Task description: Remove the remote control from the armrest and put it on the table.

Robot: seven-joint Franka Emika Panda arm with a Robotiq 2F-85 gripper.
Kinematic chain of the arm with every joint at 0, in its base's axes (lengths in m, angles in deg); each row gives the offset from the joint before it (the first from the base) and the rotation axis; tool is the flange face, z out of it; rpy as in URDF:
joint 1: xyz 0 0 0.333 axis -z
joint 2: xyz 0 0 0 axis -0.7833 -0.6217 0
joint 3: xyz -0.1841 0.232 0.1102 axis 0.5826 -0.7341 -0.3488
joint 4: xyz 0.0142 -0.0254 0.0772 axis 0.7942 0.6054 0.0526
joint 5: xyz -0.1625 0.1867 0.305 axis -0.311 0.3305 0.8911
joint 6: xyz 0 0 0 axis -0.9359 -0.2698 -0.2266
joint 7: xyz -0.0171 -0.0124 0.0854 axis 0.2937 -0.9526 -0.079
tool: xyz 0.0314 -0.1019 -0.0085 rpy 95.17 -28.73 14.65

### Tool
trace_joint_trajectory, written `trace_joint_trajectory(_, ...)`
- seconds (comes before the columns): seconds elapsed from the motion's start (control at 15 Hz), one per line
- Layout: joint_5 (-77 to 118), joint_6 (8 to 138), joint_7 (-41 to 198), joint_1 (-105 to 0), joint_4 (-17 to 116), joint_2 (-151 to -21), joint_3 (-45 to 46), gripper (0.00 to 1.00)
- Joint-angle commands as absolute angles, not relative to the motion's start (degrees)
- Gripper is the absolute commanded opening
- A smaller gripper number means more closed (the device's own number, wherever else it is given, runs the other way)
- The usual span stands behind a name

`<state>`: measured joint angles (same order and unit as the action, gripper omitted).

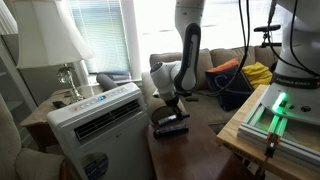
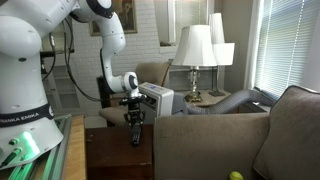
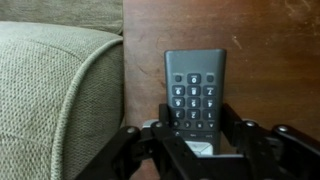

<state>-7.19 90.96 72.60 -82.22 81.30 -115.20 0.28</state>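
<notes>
I will next lower my gripper to its left in the wrist view, onto the clear wood beside the armrest, and release the remote control point(image 3: 195, 90).
In the wrist view the remote control point(image 3: 195, 90) is a dark bar with number keys. It lies lengthwise over the dark-brown table point(image 3: 270, 60), just right of the tan armrest point(image 3: 50, 90). My gripper point(image 3: 197, 128) has a finger against each long side of the remote's near end, shut on it. In both exterior views the gripper point(image 1: 170, 112) point(image 2: 135, 122) points down, low over the table point(image 1: 190, 155) point(image 2: 115, 160). I cannot tell whether the remote touches the wood.
A white air-conditioner unit point(image 1: 95, 115) point(image 2: 157, 97) stands close beside the gripper. A pale wooden bench with a green light point(image 1: 270, 115) point(image 2: 30, 150) borders the table. Lamps point(image 1: 65, 45) point(image 2: 195, 50) stand on a side table. The sofa armrest point(image 2: 220, 140) fills the foreground.
</notes>
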Motion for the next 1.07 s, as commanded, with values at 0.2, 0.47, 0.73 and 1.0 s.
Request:
trace_joint_trajectory(0.2, -11.25, 92.37, 75.95, -82.67, 80.11, -116.91, 3.09, 0.28)
trace_joint_trajectory(0.47, -12.82, 92.77, 73.77, -81.41, 77.06, -119.62, 2.78, 0.28)
trace_joint_trajectory(0.73, -14.89, 93.21, 74.3, -81.32, 73.72, -122.66, 3.33, 0.28)
trace_joint_trajectory(1.0, -16.33, 95.02, 74.03, -80.53, 70.38, -125.99, 3.71, 0.28)
